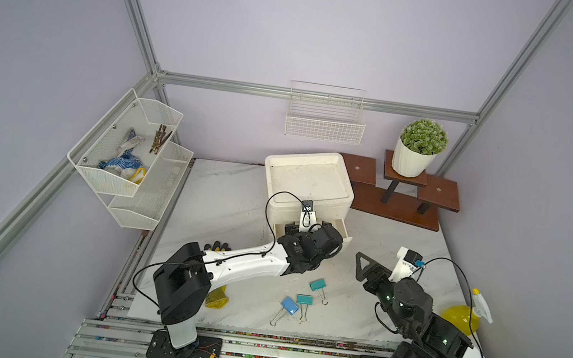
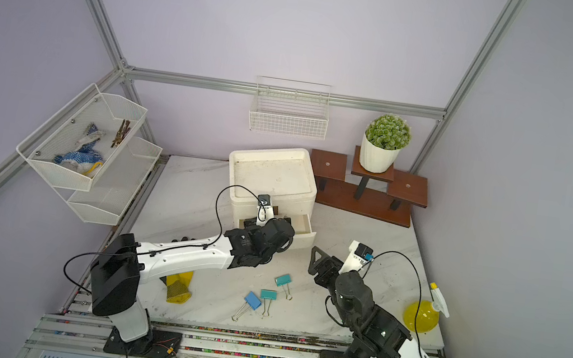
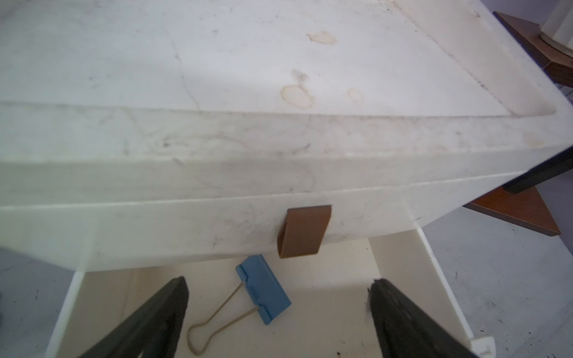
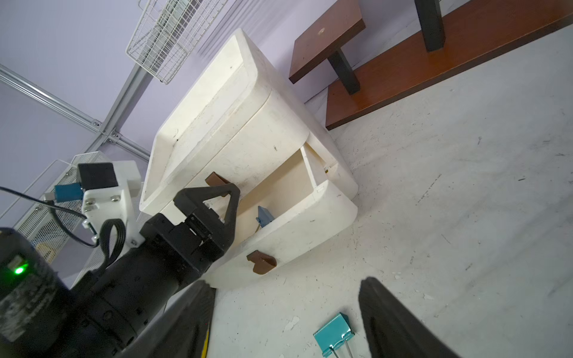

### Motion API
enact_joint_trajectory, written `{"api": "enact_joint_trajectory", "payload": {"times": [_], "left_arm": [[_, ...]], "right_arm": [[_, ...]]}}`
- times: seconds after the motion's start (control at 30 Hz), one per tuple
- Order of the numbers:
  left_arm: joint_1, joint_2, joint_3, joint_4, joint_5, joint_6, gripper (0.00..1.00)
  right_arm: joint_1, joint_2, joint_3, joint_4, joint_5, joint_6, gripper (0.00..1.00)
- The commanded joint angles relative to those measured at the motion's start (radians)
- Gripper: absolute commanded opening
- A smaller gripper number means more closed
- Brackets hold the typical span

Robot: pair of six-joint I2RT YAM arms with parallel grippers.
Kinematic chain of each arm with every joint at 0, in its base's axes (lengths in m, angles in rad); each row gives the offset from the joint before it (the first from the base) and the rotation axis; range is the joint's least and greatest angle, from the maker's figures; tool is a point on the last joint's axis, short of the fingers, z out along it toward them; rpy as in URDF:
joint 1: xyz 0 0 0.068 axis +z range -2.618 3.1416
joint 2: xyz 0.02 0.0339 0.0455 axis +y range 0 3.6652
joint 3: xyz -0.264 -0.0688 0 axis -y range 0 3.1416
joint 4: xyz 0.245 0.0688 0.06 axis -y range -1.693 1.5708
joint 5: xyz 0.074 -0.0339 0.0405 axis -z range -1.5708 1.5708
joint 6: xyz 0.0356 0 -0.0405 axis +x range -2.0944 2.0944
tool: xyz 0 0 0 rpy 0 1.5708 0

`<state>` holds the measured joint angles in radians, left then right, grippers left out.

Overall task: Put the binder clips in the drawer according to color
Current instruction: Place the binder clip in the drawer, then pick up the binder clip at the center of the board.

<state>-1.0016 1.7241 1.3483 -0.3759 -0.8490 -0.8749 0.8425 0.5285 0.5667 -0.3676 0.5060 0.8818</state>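
The left gripper moves back and down onto the light blue clip's body (image 1: 290, 305) next. The clip lies on the tabletop, below my gripper and back toward my base.
A white cabinet has its lower drawer (image 1: 347, 237) (image 4: 294, 235) pulled out. Over it hangs my left gripper (image 3: 279, 282) (image 1: 291, 228), open. One light blue binder clip (image 3: 263, 289) (image 4: 264, 215) lies loose on the drawer floor between the fingers, touching neither. On the table in both top views lie another light blue clip (image 1: 289, 305) (image 2: 253, 300) and two teal clips (image 1: 304, 299) (image 1: 318, 284). My right gripper (image 4: 288, 283) (image 1: 362, 269) hovers open to the right of them. A teal clip (image 4: 333, 334) sits below its fingers.
A yellow glove (image 2: 178, 288) lies under the left arm. A yellow spray bottle (image 1: 462, 316) stands at the table's right edge. Behind are a wooden stand (image 1: 398, 206) with a potted plant (image 1: 420, 148), a wall wire basket (image 1: 325, 117) and mesh shelves (image 1: 130, 152) at left.
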Motion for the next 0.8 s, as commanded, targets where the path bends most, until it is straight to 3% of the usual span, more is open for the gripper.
{"api": "enact_joint_trajectory", "payload": {"times": [0.0,0.13,0.2,0.33,0.47,0.6,0.77], "left_arm": [[0.004,-0.021,0.026,-0.146,0.031,-0.057,0.96],[0.003,-0.110,0.039,-0.213,0.112,-0.006,0.96],[0.003,-0.178,0.013,-0.255,0.204,0.049,0.95],[0.003,-0.368,-0.175,-0.278,0.494,0.188,0.93],[0.005,-0.471,-0.326,-0.345,0.721,0.221,0.93],[0.003,-0.449,-0.379,-0.341,0.901,0.238,0.94],[-0.008,-0.321,-0.379,-0.328,0.960,0.225,0.94]], "right_arm": [[-0.004,-0.003,-0.002,-0.002,0.003,0.002,0.80],[-0.005,-0.011,0.002,-0.008,0.009,-0.001,0.81],[-0.005,-0.015,0.010,-0.017,0.012,-0.011,0.81],[-0.008,-0.014,0.035,-0.063,0.025,-0.028,0.82],[-0.010,-0.022,0.068,-0.120,0.040,-0.031,0.83],[-0.011,-0.052,0.111,-0.144,0.064,-0.074,0.86],[-0.011,-0.036,0.226,-0.154,0.018,-0.206,0.90]]}}
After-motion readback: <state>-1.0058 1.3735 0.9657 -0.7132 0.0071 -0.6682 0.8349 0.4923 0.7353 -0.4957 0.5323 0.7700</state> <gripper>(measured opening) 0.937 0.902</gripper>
